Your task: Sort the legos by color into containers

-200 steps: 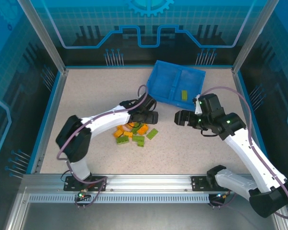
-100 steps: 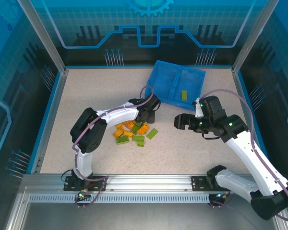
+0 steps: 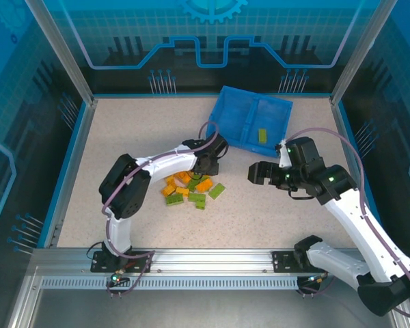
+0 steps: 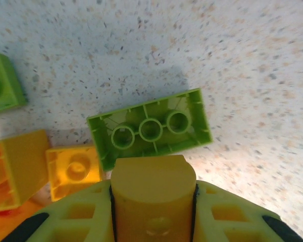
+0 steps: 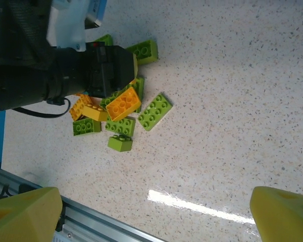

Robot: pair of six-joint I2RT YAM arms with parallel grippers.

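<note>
The tray's other section has a green lego in it, so the robot's left gripper needs to move the orange lego up and outward over the tray's empty section (image 3: 233, 115) next and let go of it.
Several orange and light green legos (image 3: 190, 189) lie in a loose pile at mid-table. My left gripper (image 3: 206, 169) is down at the pile's far edge, shut on an orange lego (image 4: 153, 184) pinched between its fingers. Just beyond it an upside-down green lego (image 4: 151, 128) lies on the table, with a small orange one (image 4: 73, 169) to its left. The blue tray (image 3: 234, 117) sits behind, and one green lego (image 3: 262, 135) lies in its right compartment. My right gripper (image 3: 254, 172) hovers open to the right of the pile (image 5: 118, 108), with nothing between its fingers.
The left arm's black wrist (image 5: 65, 70) covers the pile's far side in the right wrist view. A metal rail (image 3: 205, 263) runs along the near table edge. Blue enclosure walls (image 3: 75, 137) border the speckled tabletop.
My left gripper has dropped onto the pile's far edge and closed on an orange lego, its elbow swinging in. The right gripper has barely moved.
</note>
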